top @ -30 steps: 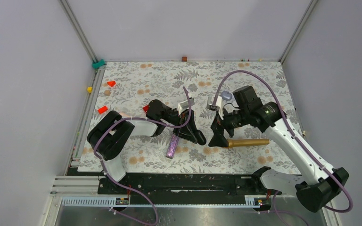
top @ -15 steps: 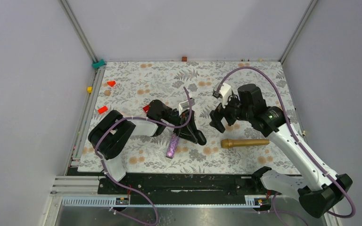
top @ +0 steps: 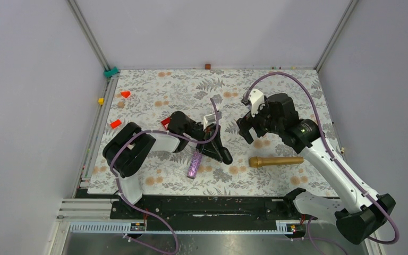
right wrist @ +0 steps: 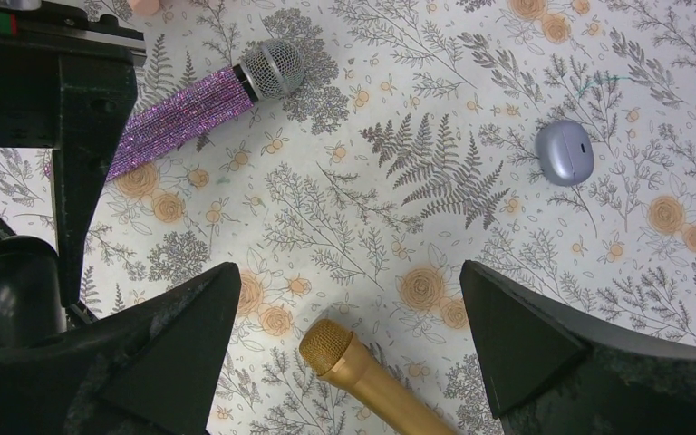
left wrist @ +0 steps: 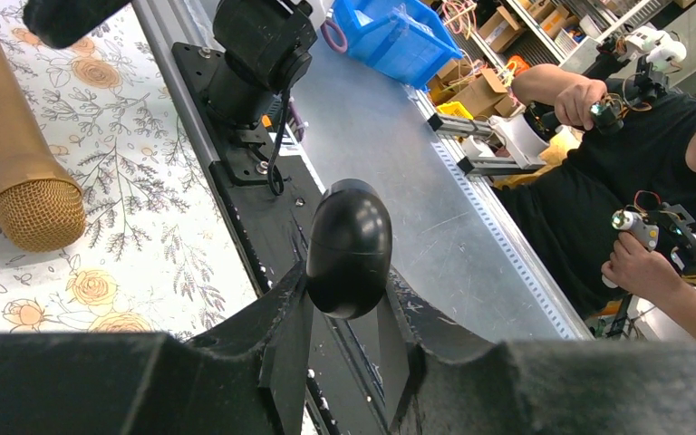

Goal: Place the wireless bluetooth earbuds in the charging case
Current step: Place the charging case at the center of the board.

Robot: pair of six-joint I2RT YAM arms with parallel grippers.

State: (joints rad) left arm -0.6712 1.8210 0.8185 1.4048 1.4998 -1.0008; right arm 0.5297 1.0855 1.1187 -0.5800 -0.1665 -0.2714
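My left gripper moves outward next, fingers down, and lowers the charging case (left wrist: pixel 349 246) onto the bare cloth beside the purple microphone's head, as that spot's clear.
My left gripper (left wrist: pixel 344 317) is shut on the charging case (left wrist: pixel 349 246), a closed glossy black oval capsule with a seam round it. It is held well above the patterned table near the front middle (top: pixel 226 157). The same black case shows at the left edge of the right wrist view (right wrist: pixel 18 285). My right gripper (right wrist: pixel 350 267) hangs open and empty above the table, farther back and to the right of the left one (top: pixel 252 134). Below it lies the head of a gold microphone (right wrist: pixel 362 367). The earbuds are not in view.
The gold microphone (top: pixel 276 160) lies front right and a purple glitter microphone (top: pixel 194 164) front middle, beside the left gripper. A small lavender-grey rounded case (right wrist: pixel 565 152) lies on the cloth. Red blocks (top: pixel 125 94) sit at the far left. The black base rail (left wrist: pixel 263 181) runs along the near edge.
My right gripper has moved from beside the gold microphone's head and drawn back toward the table's far side, staying open. The left gripper and its case have not moved.
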